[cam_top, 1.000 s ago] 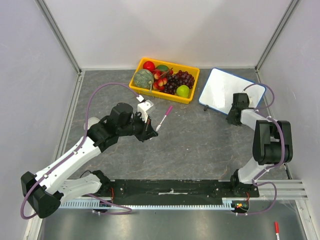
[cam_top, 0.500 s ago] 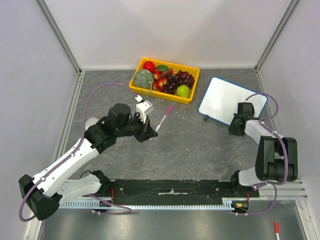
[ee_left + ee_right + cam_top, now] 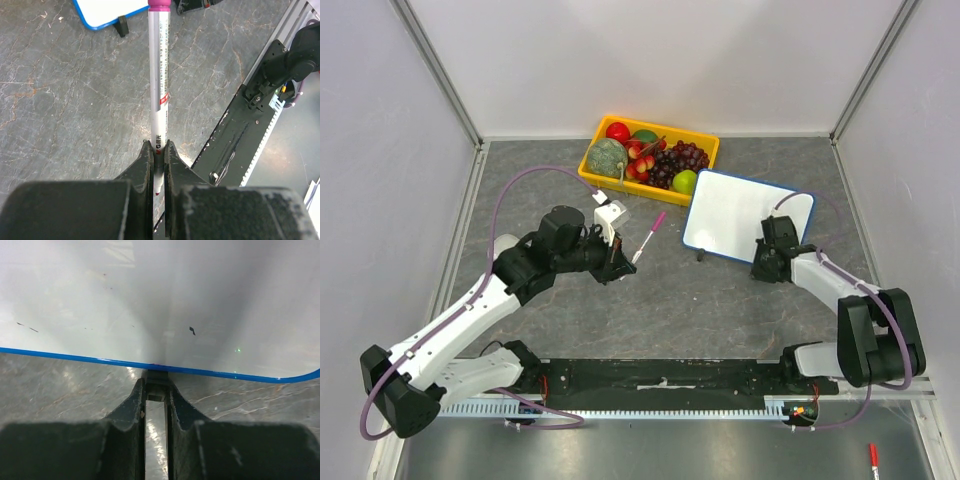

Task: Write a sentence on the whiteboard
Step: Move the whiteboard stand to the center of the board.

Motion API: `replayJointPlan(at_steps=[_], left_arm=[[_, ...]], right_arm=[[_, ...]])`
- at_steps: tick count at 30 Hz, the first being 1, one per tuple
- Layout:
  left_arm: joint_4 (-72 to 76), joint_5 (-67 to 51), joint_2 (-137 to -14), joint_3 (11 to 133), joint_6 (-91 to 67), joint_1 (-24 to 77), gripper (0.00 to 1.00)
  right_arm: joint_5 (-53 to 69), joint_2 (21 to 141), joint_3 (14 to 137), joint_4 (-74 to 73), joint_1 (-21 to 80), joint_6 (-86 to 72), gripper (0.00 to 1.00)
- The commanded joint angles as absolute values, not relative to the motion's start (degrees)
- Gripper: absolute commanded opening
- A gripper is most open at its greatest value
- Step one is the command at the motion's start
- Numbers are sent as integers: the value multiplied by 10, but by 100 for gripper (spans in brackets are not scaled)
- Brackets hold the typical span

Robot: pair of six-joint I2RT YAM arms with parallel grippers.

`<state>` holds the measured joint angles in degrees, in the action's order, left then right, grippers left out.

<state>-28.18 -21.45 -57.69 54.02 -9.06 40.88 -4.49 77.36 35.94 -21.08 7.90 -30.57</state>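
Observation:
The right gripper drags the foot back over to the bare mat near my left gripper next and releases it there, as the whiteboard (image 3: 732,214) lies off the marker.
The whiteboard (image 3: 732,214) is white with a thin blue rim and lies right of the middle, its face blank apart from a few dark specks. No sentence shows on it. My right gripper (image 3: 761,255) is at its near right edge. In the right wrist view this gripper (image 3: 156,386) is shut on a small black foot under the blue rim of the whiteboard (image 3: 150,295). My left gripper (image 3: 617,263) is shut on a white marker (image 3: 648,236) with a pink cap. The marker (image 3: 160,75) points toward a corner of the whiteboard (image 3: 102,12).
A yellow basket (image 3: 620,186) of fruit stands at the back, just left of the board. A black rail (image 3: 660,380) runs along the near edge between the arm bases. A red-tipped pen (image 3: 872,458) lies off the mat at the near right.
My right gripper has dragged the whiteboard left and nearer, toward the middle beside the basket. The left arm and marker have stayed put.

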Motion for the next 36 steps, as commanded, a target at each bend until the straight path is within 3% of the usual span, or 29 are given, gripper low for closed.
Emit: replayJointPlan(at_steps=[1, 8, 21, 36], left_arm=[[-258, -215, -578, 563, -95, 407, 2], [-251, -215, -591, 571, -100, 407, 2], [-256, -209, -588, 568, -108, 407, 2], [-265, -203, -577, 560, -110, 408, 2]], right_arm=[[-2, 759, 332, -243, 121, -337, 0], [-5, 742, 329, -252, 220, -377, 0], [-59, 831, 382, -212, 465, -517, 0], [-85, 890, 398, -180, 621, -621, 1]])
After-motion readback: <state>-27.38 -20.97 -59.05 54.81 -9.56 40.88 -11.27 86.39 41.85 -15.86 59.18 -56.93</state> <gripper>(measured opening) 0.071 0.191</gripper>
